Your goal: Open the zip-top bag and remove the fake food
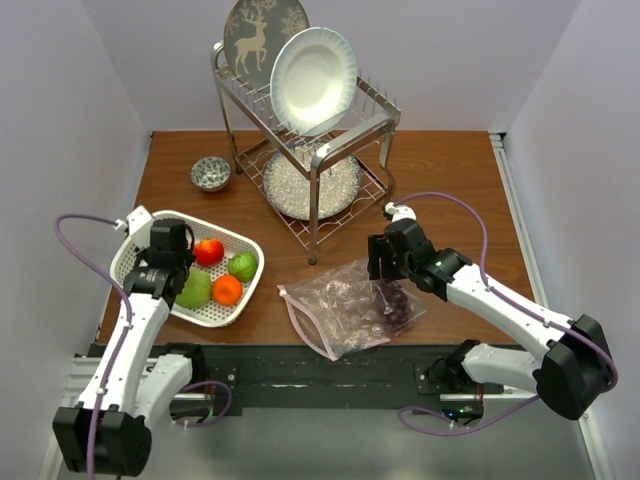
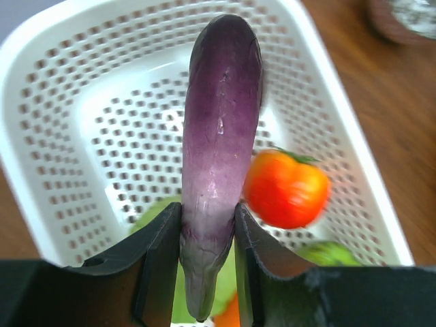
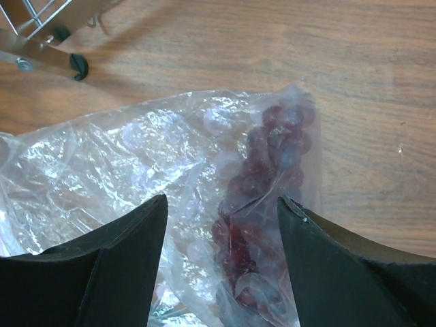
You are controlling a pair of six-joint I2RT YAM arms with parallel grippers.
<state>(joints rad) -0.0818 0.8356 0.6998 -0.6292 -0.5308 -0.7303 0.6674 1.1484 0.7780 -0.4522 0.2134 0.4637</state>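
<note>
My left gripper shifts to its left in the top view next, where the basket's bare bottom lies, and releases the eggplant point(image 2: 219, 136) there.
My left gripper point(image 2: 208, 218) is shut on a purple eggplant point(image 2: 219, 136), a piece of the fake food, held above the white perforated basket point(image 2: 82, 136). In the basket point(image 1: 140, 250) lie a red tomato point(image 1: 209, 251), a green lime point(image 1: 243, 265), an orange fruit point(image 1: 227, 289) and a green cabbage-like ball point(image 1: 195, 290). The clear zip-top bag point(image 1: 340, 300) lies crumpled on the table at centre, with purple grapes point(image 1: 400, 305) still inside it. My right gripper point(image 1: 385, 268) hovers open just above the bag point(image 3: 102, 163), its jaws on either side of the grapes point(image 3: 262, 184).
A metal dish rack point(image 1: 310, 150) with three plates stands at the back centre, and one of its feet point(image 3: 80, 66) shows near the bag. A small patterned bowl point(image 1: 211, 173) sits at the back left. Grey walls close in both sides of the table.
</note>
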